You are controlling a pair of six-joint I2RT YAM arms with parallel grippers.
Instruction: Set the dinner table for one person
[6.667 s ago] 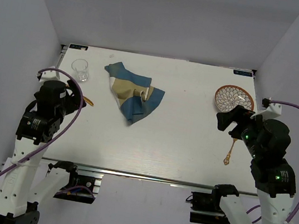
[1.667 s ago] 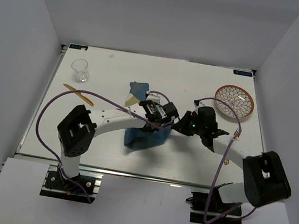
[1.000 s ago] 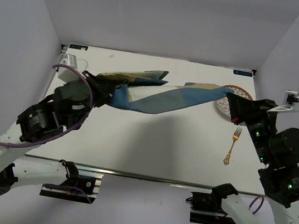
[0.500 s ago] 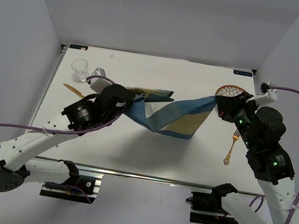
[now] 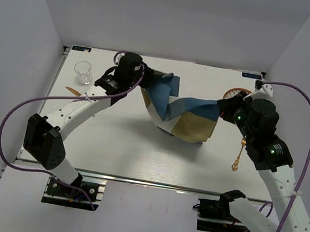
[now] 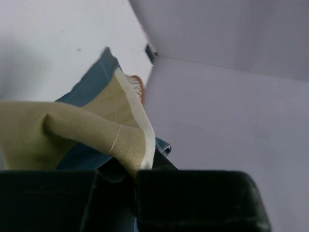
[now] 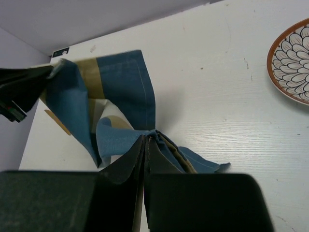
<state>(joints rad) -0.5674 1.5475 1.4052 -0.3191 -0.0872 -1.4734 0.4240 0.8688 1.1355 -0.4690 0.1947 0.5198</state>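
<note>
My left gripper draws left in the top view toward the clear glass [image 5: 83, 70] next and releases the placemat, as the placemat [image 5: 183, 115] sags bunched between both grippers.
The blue-and-beige cloth placemat [image 5: 183, 115] hangs bunched above the white dinner table [image 5: 110, 141], held at two ends. My left gripper [image 5: 144, 80] is shut on its far left corner, where beige and blue folds [image 6: 82, 130] spill out of the jaws of the left gripper [image 6: 131, 173]. My right gripper [image 5: 222, 107] is shut on the opposite edge; in the right wrist view the right gripper [image 7: 146, 141] pinches gathered blue fabric [image 7: 120, 87]. The cloth's low middle sags close to the tabletop.
A clear glass [image 5: 83, 72] stands at the far left, with a gold utensil [image 5: 75, 91] just in front of it. A patterned plate [image 7: 295, 63] sits at the far right, mostly behind the right arm from above. A gold fork [image 5: 237, 157] lies right of the cloth.
My left gripper has swung toward the far side and to the right with its corner. The right gripper shifted slightly left, so the cloth hangs slacker and more bunched between them.
</note>
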